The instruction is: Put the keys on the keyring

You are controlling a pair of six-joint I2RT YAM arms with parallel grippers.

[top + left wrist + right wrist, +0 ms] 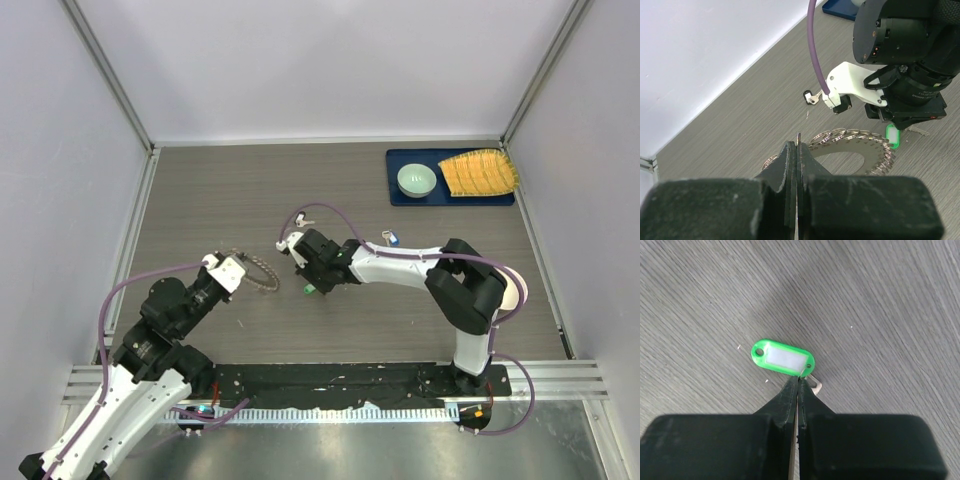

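Observation:
The tabletop is bare to the right of my right gripper in the wrist view, so next I will move there, away from the keyring (263, 273), and let go of the green key.
My left gripper (243, 270) is shut on the rim of the keyring (263, 273), a flat grey ring strung with small wire loops. In the left wrist view the jaws (797, 145) pinch the ring's near edge, and the keyring (860, 145) reaches toward the right arm. My right gripper (315, 282) is shut on the green key (310, 290), just right of the keyring. In the right wrist view the fingertips (799, 379) pinch the key by the wire ring that joins it to its green tag (815, 385), just above the table. The blue key (392, 238) lies beside the right arm.
A small dark-headed key (811, 97) lies on the table beyond the keyring. A blue tray (500, 197) at the back right holds a pale green bowl (416, 180) and a yellow ribbed piece (480, 172). Grey walls enclose the table.

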